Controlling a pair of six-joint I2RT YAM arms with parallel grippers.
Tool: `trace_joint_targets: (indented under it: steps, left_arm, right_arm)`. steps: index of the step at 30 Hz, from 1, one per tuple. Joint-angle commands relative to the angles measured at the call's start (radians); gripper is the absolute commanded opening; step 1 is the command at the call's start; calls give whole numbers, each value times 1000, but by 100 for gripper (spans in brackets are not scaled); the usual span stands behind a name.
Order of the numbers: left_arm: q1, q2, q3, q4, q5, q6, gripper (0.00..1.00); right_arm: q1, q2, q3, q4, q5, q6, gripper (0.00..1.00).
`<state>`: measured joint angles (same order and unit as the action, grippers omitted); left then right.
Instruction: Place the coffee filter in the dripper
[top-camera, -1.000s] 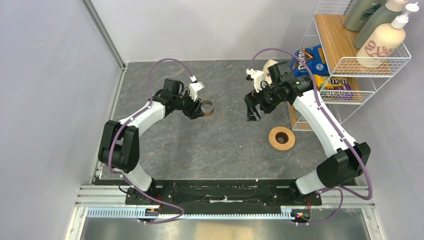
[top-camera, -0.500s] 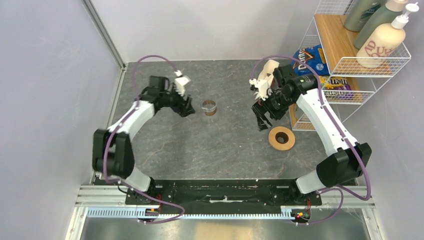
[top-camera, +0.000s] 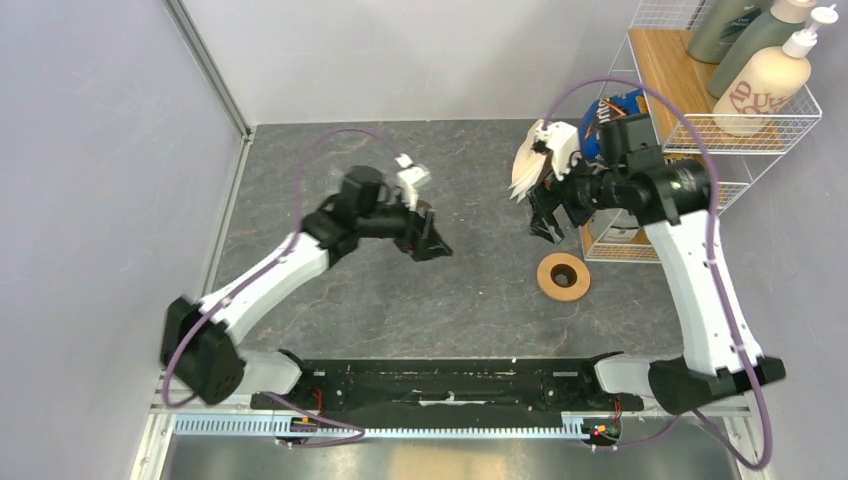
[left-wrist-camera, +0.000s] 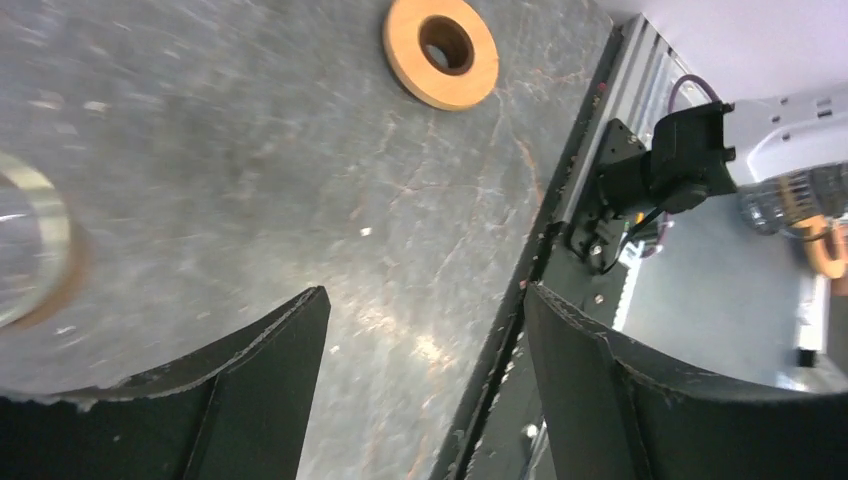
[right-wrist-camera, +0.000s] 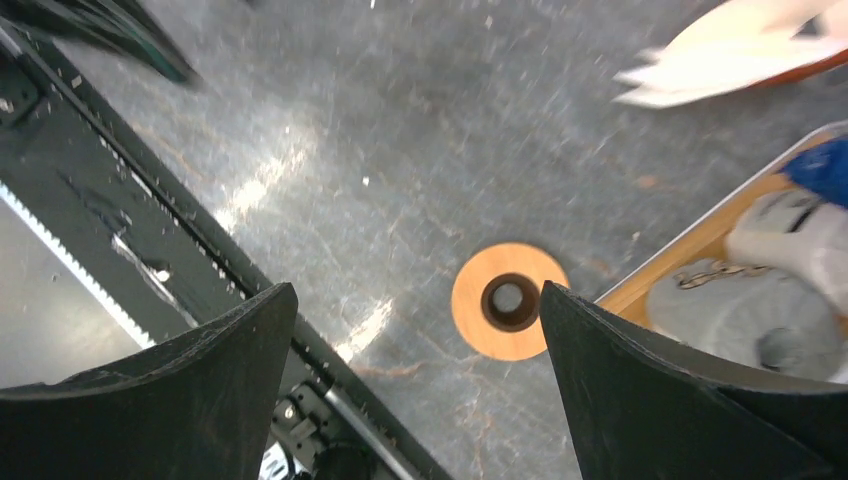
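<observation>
My left gripper should next move its open fingers across and down onto the wooden ring's facing rim (top-camera: 545, 279) (left-wrist-camera: 446, 91), as the wooden ring is below it and to its right in the top view.
The dripper shows as a round orange-tan wooden ring (top-camera: 563, 276) with a dark centre hole, flat on the grey table at the right. It also shows in the left wrist view (left-wrist-camera: 440, 52) and the right wrist view (right-wrist-camera: 510, 300). The coffee filter (top-camera: 525, 170) is a white fan-shaped paper at the back, blurred in the right wrist view (right-wrist-camera: 735, 50). My right gripper (top-camera: 545, 220) is open and empty, raised between filter and dripper; in its own view (right-wrist-camera: 415, 290) the dripper lies between the fingers, far below. My left gripper (top-camera: 430, 245) is open and empty mid-table (left-wrist-camera: 425, 300).
A nearly used-up roll of tape lies just behind my left gripper, at the left edge of its view (left-wrist-camera: 25, 250). A wire shelf (top-camera: 700, 130) with bottles and snack bags stands at the right. The black base rail (top-camera: 440, 375) runs along the near edge.
My left arm has swung from the back left toward the centre, passing in front of the roll of tape. My right arm has pulled up and to the right, nearer the shelf. Both grippers stay open.
</observation>
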<state>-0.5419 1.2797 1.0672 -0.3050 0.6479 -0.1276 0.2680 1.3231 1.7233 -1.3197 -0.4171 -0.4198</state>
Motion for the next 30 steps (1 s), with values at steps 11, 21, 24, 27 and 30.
trace_joint_targets:
  steps: [11,21,24,27,30]
  left_arm:
    - [-360,746,399,379,-142,-565,68]
    - [-381,929,424,559,-145,-628,63]
    - [-380,968,434,591,-135,-653,63]
    - [-378,1005,440,632,-118,-685,64]
    - [-374,1040,454,672,-99,-721,64]
  right_arm:
    - [3,-95,163,75,-49,101,99]
    - [2,-112,125,72,-108,98,99]
    - [1,-114,121,69,-115,101,99]
    - [2,-116,122,68,-117,107,99]
    - [2,-120,120,62,-113,105,99]
